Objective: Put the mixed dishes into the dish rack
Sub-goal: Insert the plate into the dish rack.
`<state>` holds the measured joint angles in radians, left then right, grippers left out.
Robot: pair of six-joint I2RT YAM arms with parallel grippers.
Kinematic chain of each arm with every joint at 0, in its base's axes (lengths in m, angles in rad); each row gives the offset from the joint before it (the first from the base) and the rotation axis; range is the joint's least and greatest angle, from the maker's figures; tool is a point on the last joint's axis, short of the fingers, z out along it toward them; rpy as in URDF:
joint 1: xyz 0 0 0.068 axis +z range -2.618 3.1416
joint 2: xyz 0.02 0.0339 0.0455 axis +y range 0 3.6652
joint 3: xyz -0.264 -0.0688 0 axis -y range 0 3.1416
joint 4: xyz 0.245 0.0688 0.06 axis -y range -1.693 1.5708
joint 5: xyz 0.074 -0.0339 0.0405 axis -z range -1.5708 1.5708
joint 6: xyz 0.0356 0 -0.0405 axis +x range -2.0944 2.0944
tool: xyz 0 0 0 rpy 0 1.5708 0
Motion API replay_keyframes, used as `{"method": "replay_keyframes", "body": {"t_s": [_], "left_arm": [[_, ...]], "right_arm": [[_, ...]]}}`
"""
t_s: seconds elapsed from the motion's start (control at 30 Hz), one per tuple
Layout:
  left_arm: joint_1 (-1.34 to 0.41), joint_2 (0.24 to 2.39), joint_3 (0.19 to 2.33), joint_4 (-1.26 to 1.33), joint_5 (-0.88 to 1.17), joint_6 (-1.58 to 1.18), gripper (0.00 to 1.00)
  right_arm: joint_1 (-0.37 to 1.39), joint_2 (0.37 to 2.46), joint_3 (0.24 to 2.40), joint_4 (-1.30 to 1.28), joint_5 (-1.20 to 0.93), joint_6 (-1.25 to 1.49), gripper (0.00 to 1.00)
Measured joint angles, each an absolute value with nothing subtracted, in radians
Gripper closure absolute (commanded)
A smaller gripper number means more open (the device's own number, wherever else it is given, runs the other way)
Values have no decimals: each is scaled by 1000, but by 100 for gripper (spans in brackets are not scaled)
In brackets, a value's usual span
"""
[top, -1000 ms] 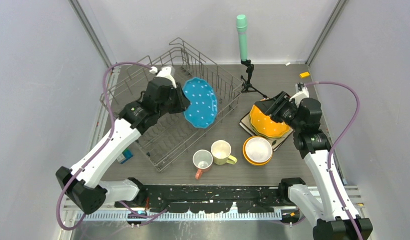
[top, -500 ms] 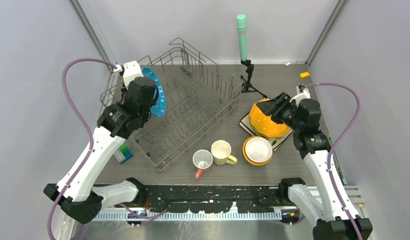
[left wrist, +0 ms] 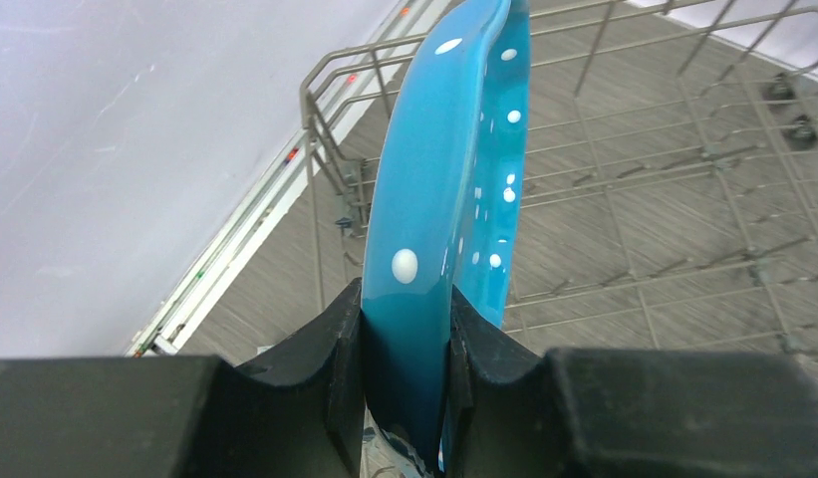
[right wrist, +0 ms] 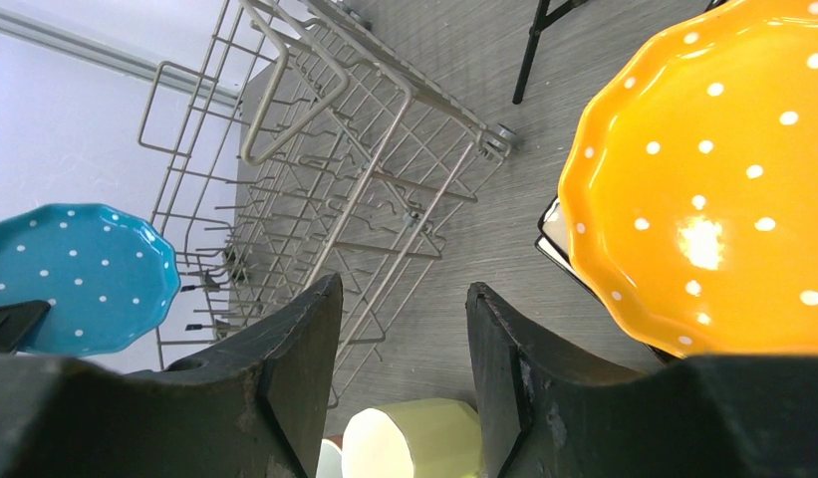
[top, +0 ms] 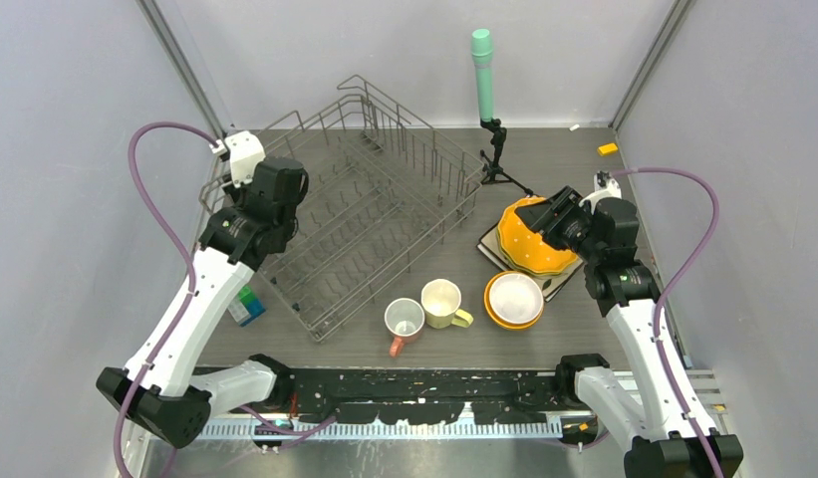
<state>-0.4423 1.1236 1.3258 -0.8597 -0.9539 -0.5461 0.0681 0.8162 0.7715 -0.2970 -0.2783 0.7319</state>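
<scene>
I will next lower the blue plate, already on edge, with my left gripper between the wires of the empty rack end below, by the blue-green toy bricks, and release it.
The dotted blue plate [left wrist: 439,229] stands on edge, and my left gripper [left wrist: 405,299] is shut on its rim over the left end of the grey wire dish rack [top: 375,219]. From the top view, that gripper [top: 277,199] hides the plate. The right wrist view shows the same plate [right wrist: 81,279] at the rack's far end. My right gripper [right wrist: 400,339] is open and empty, beside the dotted orange plate [right wrist: 713,189]. That plate [top: 532,244] lies on a white square plate [top: 491,246]. A pink mug [top: 404,321], a pale-yellow mug [top: 442,302] and a white bowl [top: 515,297] nested in an orange one stand near the front.
A green-topped cylinder [top: 482,60] on a black tripod stands behind the rack's right corner. Small blue-green toy bricks lie left of the rack under the left arm. A small orange block [top: 608,148] sits at the back right.
My left arm swung the blue plate from above the rack's middle to its left end and turned it on edge. The right arm has barely moved.
</scene>
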Motion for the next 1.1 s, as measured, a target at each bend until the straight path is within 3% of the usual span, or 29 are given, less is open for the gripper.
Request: {"method": "replay_keyframes", "body": {"t_s": [0.63,1.1], "left_arm": [[-423,1248,1378,-999,-1188,-780,100],[-423,1391,1458,-1135,-1201,-824,100]], "right_arm": [[68,823,768,-325,-245,729,45],[68,845,762,-331,-238,729,45]]}}
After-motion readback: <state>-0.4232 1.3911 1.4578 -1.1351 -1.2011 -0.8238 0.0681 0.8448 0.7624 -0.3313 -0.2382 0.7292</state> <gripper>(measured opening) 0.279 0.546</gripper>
